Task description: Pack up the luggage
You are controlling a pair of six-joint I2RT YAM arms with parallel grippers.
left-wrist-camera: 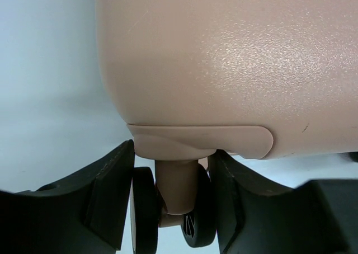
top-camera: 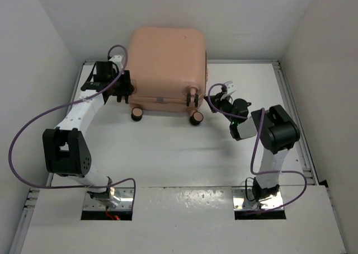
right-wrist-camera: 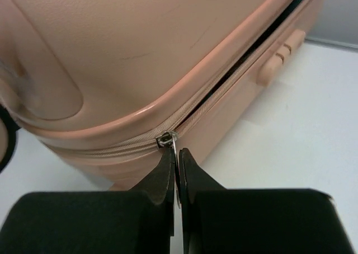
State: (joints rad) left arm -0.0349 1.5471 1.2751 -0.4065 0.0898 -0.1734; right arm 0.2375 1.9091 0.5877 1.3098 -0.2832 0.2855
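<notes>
The luggage's zipper seam still gapes, so my left gripper will next pull the twin dark wheel [left-wrist-camera: 144, 209] left in the top view, then release it, to anchor the luggage.
The salmon-pink luggage [top-camera: 168, 64] lies with its lid down at the back of the white table. My left gripper [top-camera: 124, 89] is at its near-left corner. In the left wrist view the luggage [left-wrist-camera: 235, 58] fills the top, and the left gripper [left-wrist-camera: 173, 170] is clamped on a twin dark wheel [left-wrist-camera: 144, 209], one finger against each side. My right gripper [top-camera: 214, 99] is at the near-right corner. Up close, the right gripper [right-wrist-camera: 178, 153] is shut on the metal zipper pull [right-wrist-camera: 175, 145] of the luggage [right-wrist-camera: 140, 52]. Beyond the slider the zipper seam [right-wrist-camera: 246, 58] gapes dark.
Three more wheels [top-camera: 136, 113] [top-camera: 196, 118] stick out of the luggage's near side. White walls close in at left, right and behind. Purple cables [top-camera: 33, 120] loop from both arms. The bare tabletop [top-camera: 168, 153] lies between the luggage and the arm bases.
</notes>
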